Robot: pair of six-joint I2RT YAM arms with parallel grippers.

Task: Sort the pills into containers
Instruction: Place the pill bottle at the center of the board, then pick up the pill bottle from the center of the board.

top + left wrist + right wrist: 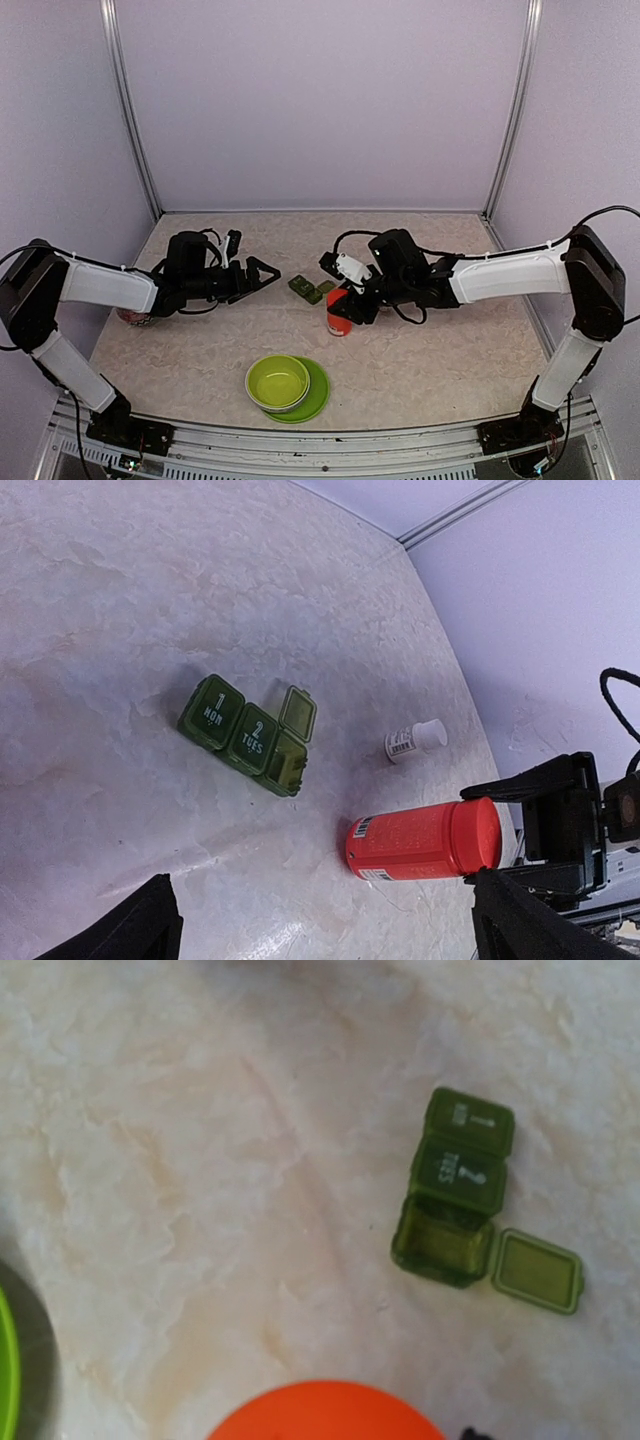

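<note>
The orange-red bottle's cap is still on, right of my left gripper in the top view, so I must swing past the strip point(310, 290) to grip it.
The containers point(250, 738) are a dark green strip of three joined compartments lying on the table point(200, 350). Two lids are closed and marked MON and TUES. The third compartment point(441, 1239) is open and looks empty, with its lid point(537, 1271) folded out. An orange-red bottle point(425, 840) stands just right of the strip point(310, 290). My right gripper point(347, 297) is shut on its cap from above; the cap point(325, 1415) fills the bottom of the right wrist view. My left gripper point(255, 278) hovers open left of the strip, holding nothing. No pills show.
A lime-green bowl point(278, 381) sits on a green plate point(318, 395) near the front edge. A small white bottle point(415, 740) stands to the right of the strip. A small reddish object point(133, 317) stands under my left arm. Walls close in the back and both sides.
</note>
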